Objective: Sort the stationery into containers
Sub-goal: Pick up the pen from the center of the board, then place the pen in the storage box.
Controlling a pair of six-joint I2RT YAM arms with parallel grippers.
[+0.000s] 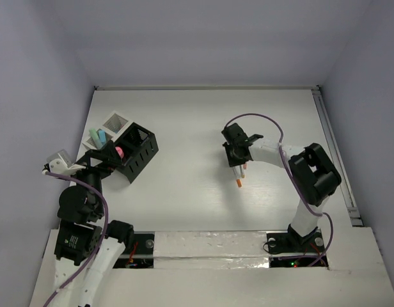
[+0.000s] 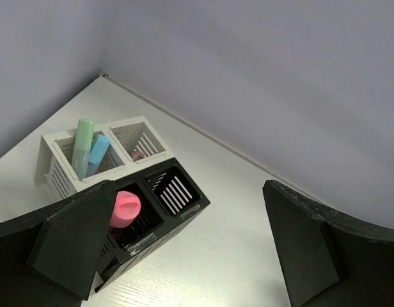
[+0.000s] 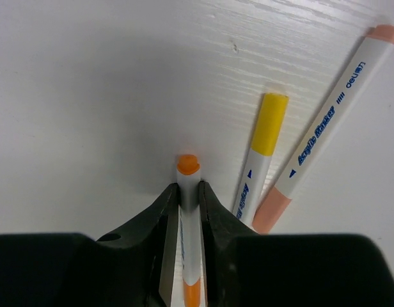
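Note:
My right gripper has the black organiser's empty section [image 1: 137, 135] to its left in the top view. Next it will lift, swing over that section and release the pen with orange ends.
My right gripper [image 3: 189, 192] is shut on a thin white pen with orange ends [image 3: 188, 211], held at the table surface; in the top view it [image 1: 237, 157] sits mid-right of the table. Beside it lie a white pen with a yellow cap [image 3: 262, 150] and one with peach ends [image 3: 328, 121]. My left gripper [image 2: 184, 256] is open and empty, hovering near the black slotted organiser [image 2: 178, 192], which holds a pink marker [image 2: 125, 208]. The white mesh cups [image 2: 59, 173] behind hold a green marker [image 2: 83, 144] and a blue marker [image 2: 96, 153].
The organiser [image 1: 138, 152] and white cups [image 1: 114, 125] stand at the table's left side. The walls close in at the back and sides. The right arm's purple cable [image 1: 274, 128] arcs above its wrist.

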